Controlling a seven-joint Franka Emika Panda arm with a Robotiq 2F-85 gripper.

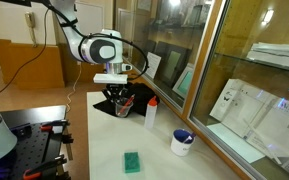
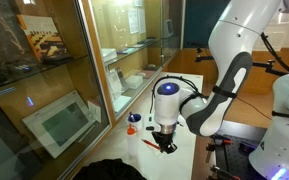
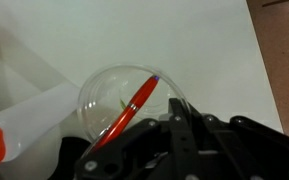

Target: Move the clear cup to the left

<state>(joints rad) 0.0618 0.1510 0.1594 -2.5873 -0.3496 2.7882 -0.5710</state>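
My gripper should next lower the cup onto the bare tabletop beside the black cloth below, clear of the bottle, and then let go of the cup's rim.
The clear cup fills the middle of the wrist view, see-through and standing upright, with a red pen inside it. My gripper sits at the cup's near rim, and its black fingers look closed on the cup wall. In an exterior view the gripper is low over the table at the far end, with the faint cup under it. In an exterior view the gripper is near the table and the red pen pokes out beside it.
A white bottle with a red cap stands close beside the cup and also shows in the wrist view. A white mug with blue inside and a green sponge lie nearer the front. A glass cabinet runs along one side.
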